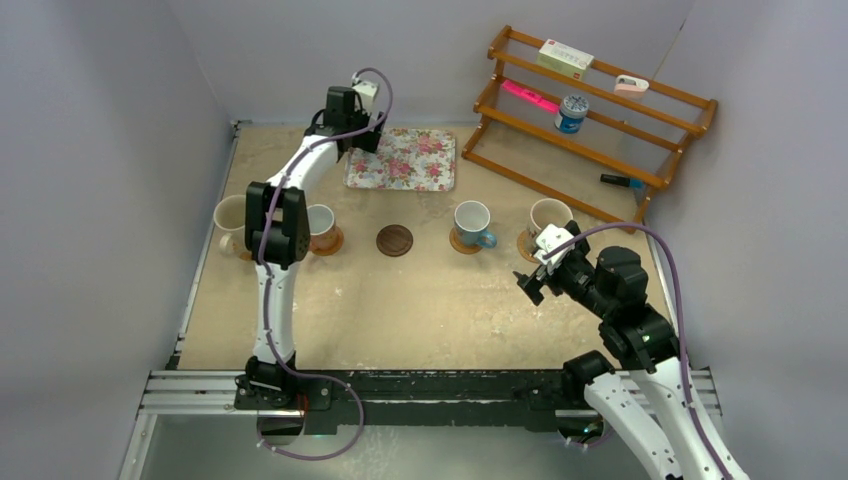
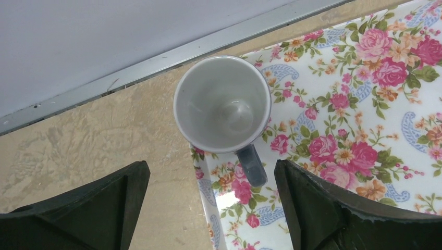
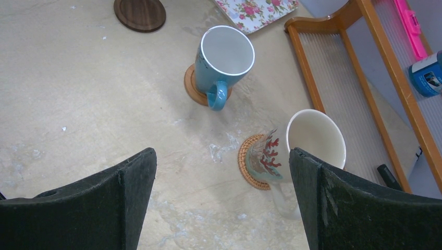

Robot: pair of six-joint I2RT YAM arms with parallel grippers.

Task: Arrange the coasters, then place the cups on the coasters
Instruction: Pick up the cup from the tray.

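The grey-blue cup's handle points between my open fingers, so my left gripper should next lower around it and close.
A small grey-blue cup point(image 2: 222, 104) stands upright on the corner of the floral tray point(image 2: 365, 104), its handle pointing into the gap of my open left gripper point(image 2: 211, 203), which hovers above it untouched. In the top view that gripper point(image 1: 362, 138) hides the cup. In a row across the table, a cream cup point(image 1: 232, 222), a reddish-orange cup point(image 1: 320, 225), a light blue cup point(image 1: 472, 222) and another cream cup point(image 1: 550, 218) each sit on a coaster. The dark brown coaster point(image 1: 394, 240) between them is bare. My right gripper point(image 1: 530, 278) is open and empty, just in front of the printed cream cup point(image 3: 312, 138).
The floral tray point(image 1: 402, 160) lies at the back centre by the wall. A wooden rack point(image 1: 590, 130) at the back right holds a blue-and-white tin point(image 1: 572, 112), a box and small items. Walls close in on three sides.
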